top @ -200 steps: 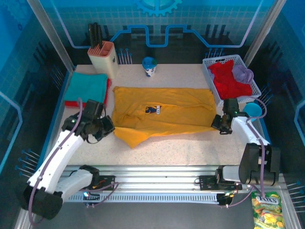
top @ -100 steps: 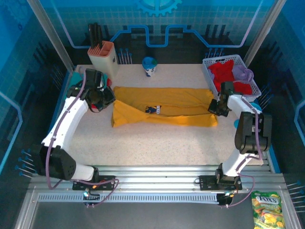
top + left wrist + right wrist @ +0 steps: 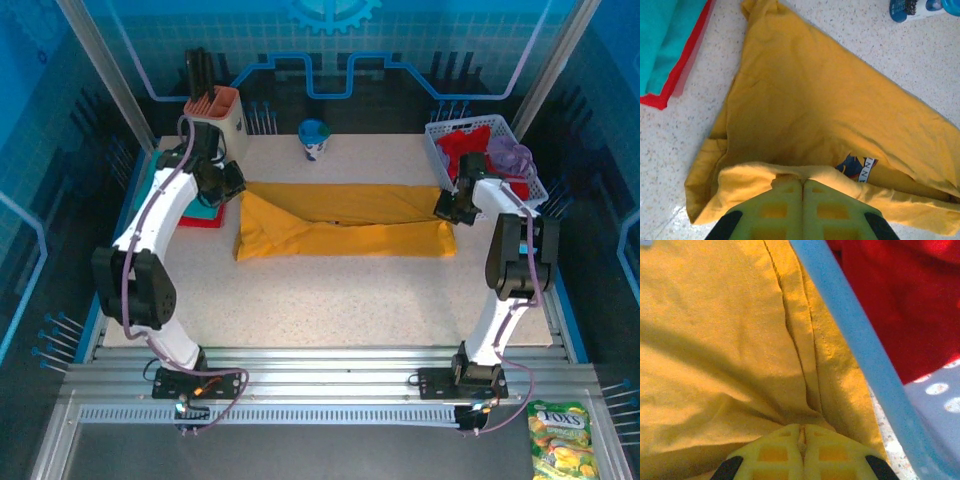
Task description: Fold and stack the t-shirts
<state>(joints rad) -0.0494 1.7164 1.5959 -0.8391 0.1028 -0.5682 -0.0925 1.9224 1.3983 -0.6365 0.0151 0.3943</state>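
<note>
The shirt's far corner (image 3: 250, 186) (image 3: 761, 9) is still uncovered. My left gripper will move the folded-over edge outward and down there next and let it go.
The mustard-yellow t-shirt (image 3: 340, 228) lies folded lengthwise into a long band across the table's middle. Its dark blue chest print (image 3: 856, 168) peeks from under the top layer. My left gripper (image 3: 232, 186) is shut on the shirt's folded-over edge (image 3: 802, 181) at the far left corner. Pressed against the basket, my right gripper (image 3: 447, 207) is shut on the far right corner (image 3: 802, 432). A folded teal t-shirt (image 3: 665, 40) lies on a red one (image 3: 671, 94) at the left. Another red t-shirt (image 3: 466, 150) and a lavender one (image 3: 510, 155) sit in the basket.
The white mesh basket (image 3: 470, 125) stands at the back right, its rim (image 3: 855, 340) right beside my right fingers. A beige utensil holder (image 3: 222, 120) and a blue-and-white cup (image 3: 314, 140) stand along the back edge.
Both grippers carried the yellow shirt's near edge away from me toward the far edge, folding the shirt lengthwise. The print is now mostly covered.
</note>
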